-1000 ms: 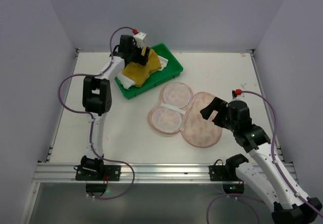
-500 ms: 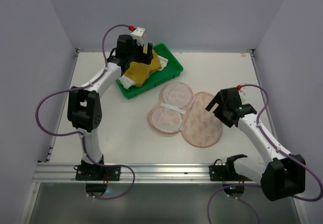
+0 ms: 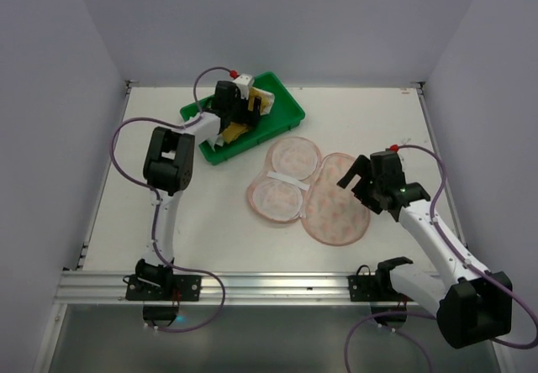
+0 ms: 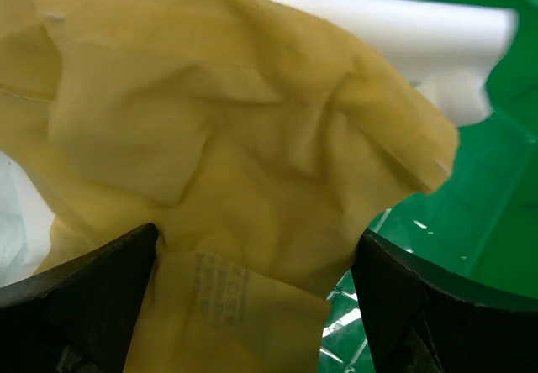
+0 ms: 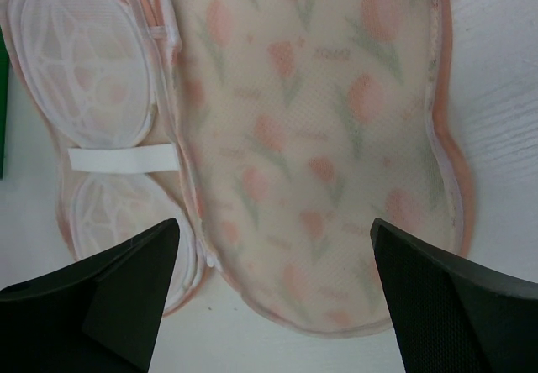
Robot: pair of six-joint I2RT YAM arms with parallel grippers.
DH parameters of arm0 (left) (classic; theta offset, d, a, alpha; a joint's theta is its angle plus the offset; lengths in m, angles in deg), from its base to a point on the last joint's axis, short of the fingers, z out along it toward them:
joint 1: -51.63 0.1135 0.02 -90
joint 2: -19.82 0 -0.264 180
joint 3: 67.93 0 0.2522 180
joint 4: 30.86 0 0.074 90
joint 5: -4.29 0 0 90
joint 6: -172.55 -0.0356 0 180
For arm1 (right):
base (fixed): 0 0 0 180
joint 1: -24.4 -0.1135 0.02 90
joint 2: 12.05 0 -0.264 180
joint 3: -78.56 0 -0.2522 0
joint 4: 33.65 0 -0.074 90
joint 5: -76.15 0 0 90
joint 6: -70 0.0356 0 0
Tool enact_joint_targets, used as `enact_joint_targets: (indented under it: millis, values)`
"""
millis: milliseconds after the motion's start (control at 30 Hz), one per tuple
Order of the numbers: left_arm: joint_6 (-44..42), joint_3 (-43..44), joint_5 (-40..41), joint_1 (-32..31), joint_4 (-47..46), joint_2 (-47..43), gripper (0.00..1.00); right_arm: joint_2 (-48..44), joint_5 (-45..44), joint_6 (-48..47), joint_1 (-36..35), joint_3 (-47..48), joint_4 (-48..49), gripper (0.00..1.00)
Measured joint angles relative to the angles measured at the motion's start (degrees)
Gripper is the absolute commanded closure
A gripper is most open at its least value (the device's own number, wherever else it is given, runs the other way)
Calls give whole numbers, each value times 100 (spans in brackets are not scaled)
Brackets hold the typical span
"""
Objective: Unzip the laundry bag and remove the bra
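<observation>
The robot's right gripper will next move down and to its right in the wrist view to pinch the tulip-print half's outer rim (image 3: 369,212) (image 5: 457,180), which lies below the gripper that way.
The laundry bag (image 3: 307,192) lies unzipped and open flat on the table, with the white mesh cups on its left half and the tulip-print half on the right. It fills the right wrist view (image 5: 311,138). The mustard-yellow bra (image 3: 236,129) lies crumpled in the green tray (image 3: 286,108). My left gripper (image 3: 244,108) is low over the tray. In the left wrist view the left gripper (image 4: 256,306) has its jaws wide apart with the bra (image 4: 235,138) lying between them. My right gripper (image 3: 349,180) is open and empty above the bag's right half (image 5: 273,297).
The green tray's floor (image 4: 471,222) and a strip of white fabric (image 4: 403,28) show beside the bra. The tray stands at the back of the table, just behind the bag. Grey walls close in the table on three sides.
My left gripper has dropped from above the tray down into it, and the bra still lies in the tray. My right gripper shifted slightly.
</observation>
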Motion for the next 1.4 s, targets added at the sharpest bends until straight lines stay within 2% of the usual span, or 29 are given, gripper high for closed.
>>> enact_joint_targets:
  millis: [100,200,300,433,567,767,967,1067,1100,1167,1200,1267,1300,1367,1400]
  values:
    - [-22,-96,-341,-33,-129,-90,5,-79,26,-48,0,-59,57,3]
    - [-103,-374,-540,-142,-151,-304,0,-85,15,-92,0,-83,96,3]
    - [-79,-669,-616,-267,-116,-656,0,-87,-57,-105,0,-109,96,2]
    - [203,-977,-557,-358,33,-1403,0,-85,-369,-61,57,-111,20,2]
    - [667,-1495,-437,-382,170,-2601,0,17,-723,2,339,-90,-190,1]
    - [1143,-2728,-350,-669,273,-4157,0,837,-780,-7,844,83,-328,3]
    - [1475,-4098,-339,-815,678,-4889,0,1941,-546,-26,907,308,-210,10]
    - [1574,-4516,-310,-807,911,-5156,0,2385,-350,-39,931,308,-94,20]
    - [1576,-4583,-297,-807,979,-5237,0,2503,-332,-59,938,367,-146,30]
    - [1582,-4629,-262,-807,1080,-5381,0,2610,-256,-114,955,476,-63,39]
    - [1582,-4629,-232,-807,1113,-5451,0,2640,-188,-131,960,505,-42,49]
    - [1576,-4629,-184,-807,1139,-5578,0,2682,-103,-186,966,525,-24,61]
    - [1569,-4629,-162,-807,1147,-5637,0,2715,-50,-210,968,533,-24,74]
    - [1558,-4629,-120,-807,1176,-5729,0,2787,31,-267,968,535,-13,85]
    - [1554,-4629,-98,-807,1191,-5766,0,2787,50,-282,970,535,-7,95]
